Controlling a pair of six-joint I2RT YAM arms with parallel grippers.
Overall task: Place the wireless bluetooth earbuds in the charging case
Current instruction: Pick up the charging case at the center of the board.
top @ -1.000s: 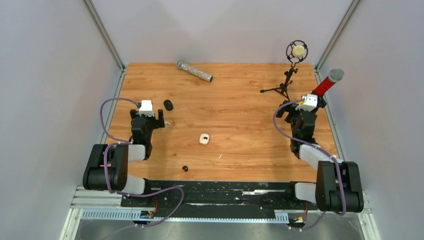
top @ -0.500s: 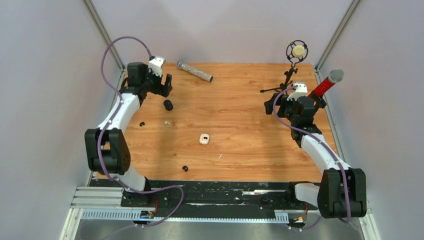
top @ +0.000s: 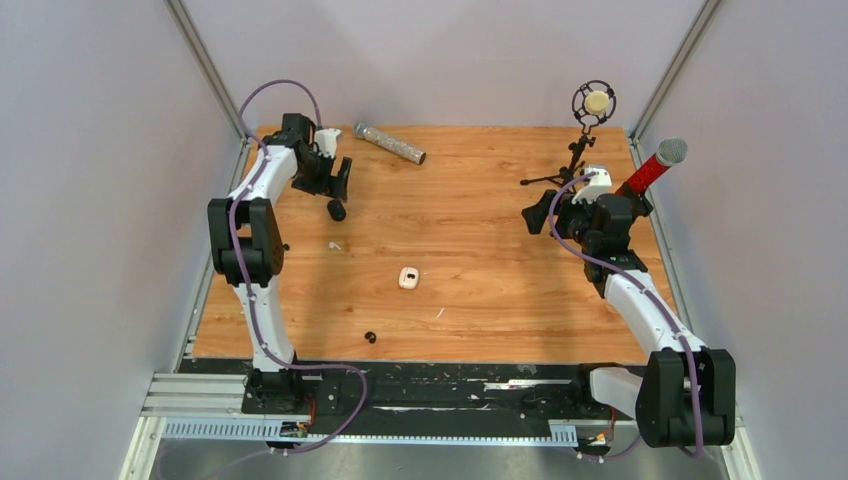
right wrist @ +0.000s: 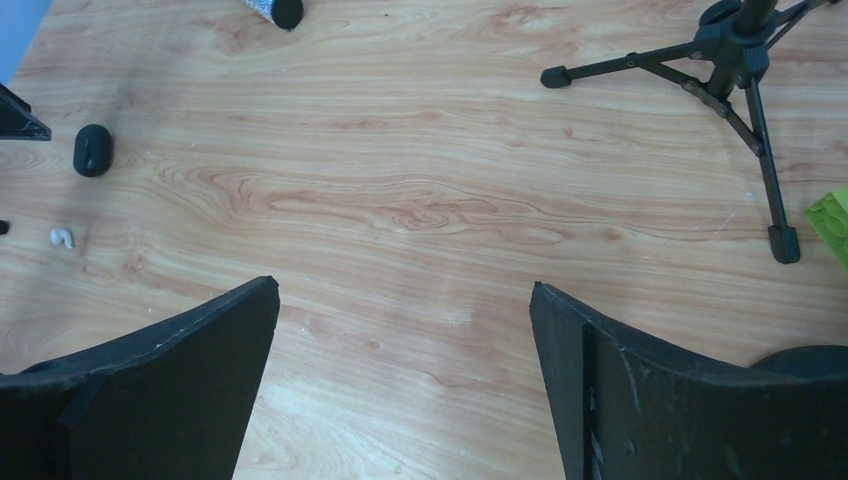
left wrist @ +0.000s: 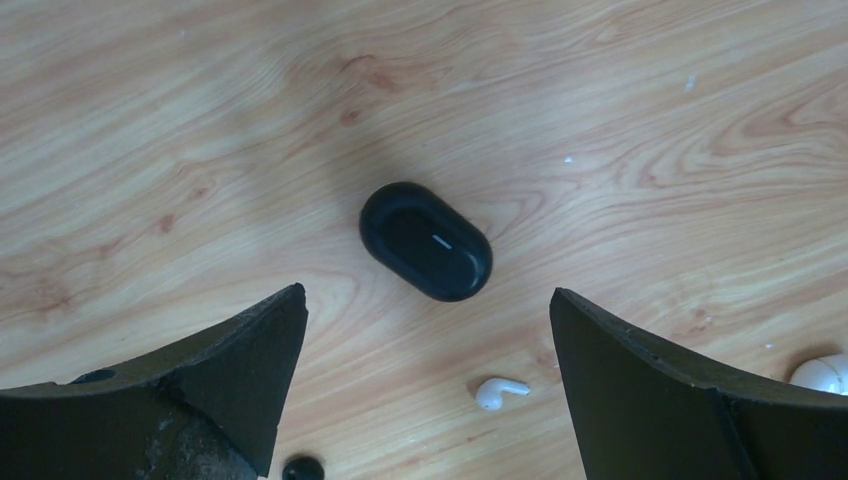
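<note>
My left gripper should next move down and turn to straddle the case's half with its pale mark (top: 338, 213) (left wrist: 448, 258), because the closed black charging case lies below at an angle to the fingers.
A black oval charging case (left wrist: 427, 241) lies shut on the wood, just beyond my open left gripper (left wrist: 428, 292), which hovers over it (top: 337, 211) at the far left (top: 336, 185). A whitish earbud (left wrist: 499, 392) rests near that gripper's right finger (top: 335, 245) (right wrist: 61, 237). One tiny black earbud (left wrist: 303, 468) sits below the left finger. Another small black piece (top: 370, 337) lies near the front edge. A small white case (top: 408, 278) stands mid-table. My right gripper (right wrist: 403, 285) is open above bare wood at the right (top: 537, 214).
A glittery microphone (top: 390, 143) lies at the back. A black tripod stand (top: 572, 165) with a shock mount (top: 594, 103) stands at the back right, its legs (right wrist: 700, 70) just ahead of my right gripper. A red microphone (top: 655, 165) leans by the right wall.
My left arm has swung from the near left out to the far left, ending over the black case. The right gripper has edged forward and left. Both jaws have stayed wide.
</note>
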